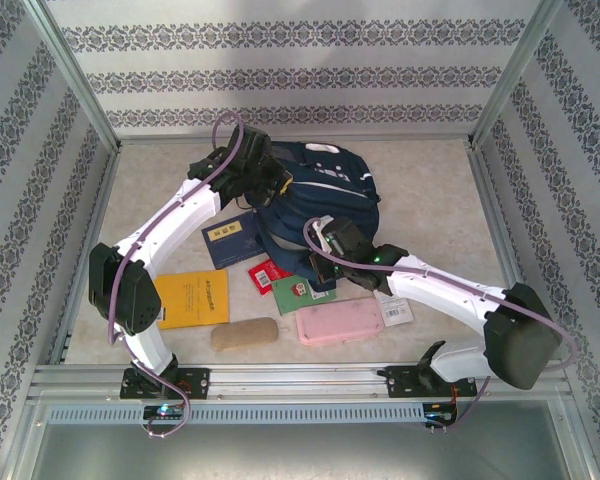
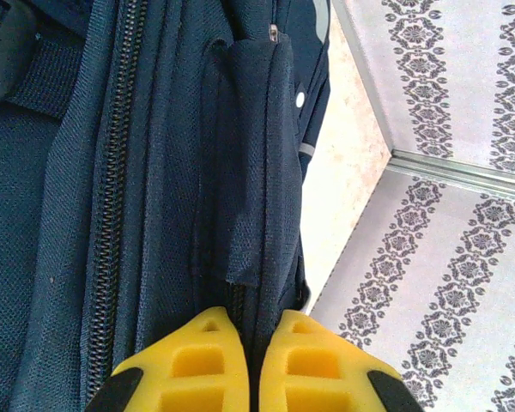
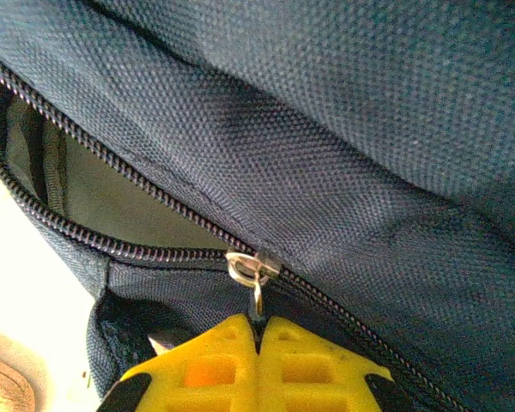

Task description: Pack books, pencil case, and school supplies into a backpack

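I should pull the backpack's fold away from my right gripper with my left gripper, to brace the backpack against the held zipper pull. Then I should let go of the fold.
The navy backpack lies at the back centre of the table. My left gripper sits at its left side, shut on a fold of the backpack's fabric beside a closed zipper. My right gripper is at the pack's near edge, shut on the zipper pull below the metal slider; the pocket gapes open to the left of it. In front lie a yellow-orange book, a dark blue book, a green book, a red packet, a white strip packet and a pink pencil case.
A tan oblong object lies near the front edge, left of the pencil case. Patterned walls close in the table on three sides, and a metal rail runs along the front by the arm bases.
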You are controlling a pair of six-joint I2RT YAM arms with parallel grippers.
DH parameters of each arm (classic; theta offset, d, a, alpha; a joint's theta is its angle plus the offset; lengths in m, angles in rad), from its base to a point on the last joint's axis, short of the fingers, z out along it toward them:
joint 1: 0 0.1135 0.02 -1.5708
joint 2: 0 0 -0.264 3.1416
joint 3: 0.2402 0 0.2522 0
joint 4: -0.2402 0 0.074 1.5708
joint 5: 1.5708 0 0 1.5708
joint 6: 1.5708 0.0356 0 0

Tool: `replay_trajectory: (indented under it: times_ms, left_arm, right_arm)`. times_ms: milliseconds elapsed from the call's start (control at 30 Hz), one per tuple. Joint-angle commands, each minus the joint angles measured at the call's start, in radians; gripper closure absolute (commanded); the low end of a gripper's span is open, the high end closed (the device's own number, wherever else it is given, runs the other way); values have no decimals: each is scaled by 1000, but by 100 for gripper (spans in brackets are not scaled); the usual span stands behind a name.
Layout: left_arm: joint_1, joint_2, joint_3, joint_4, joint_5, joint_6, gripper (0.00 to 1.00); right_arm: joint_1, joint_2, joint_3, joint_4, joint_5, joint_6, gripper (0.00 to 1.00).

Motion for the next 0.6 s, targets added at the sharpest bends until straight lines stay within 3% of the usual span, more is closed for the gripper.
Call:
replay_trajectory:
  times_ms: [0,267,567]
  left_arm:
    - [22,-63,27,101,21,26,100]
    - [75,-56,37,64,73,156,100]
    - [82,24,125,-8,222,334,100]
  right_arm:
    - [-24,-44,24,-32,26,-25,100]
    - [-99,-96,7,-97,-30,-58,100]
    - [-146,-45,83,-221,-15,-127,100]
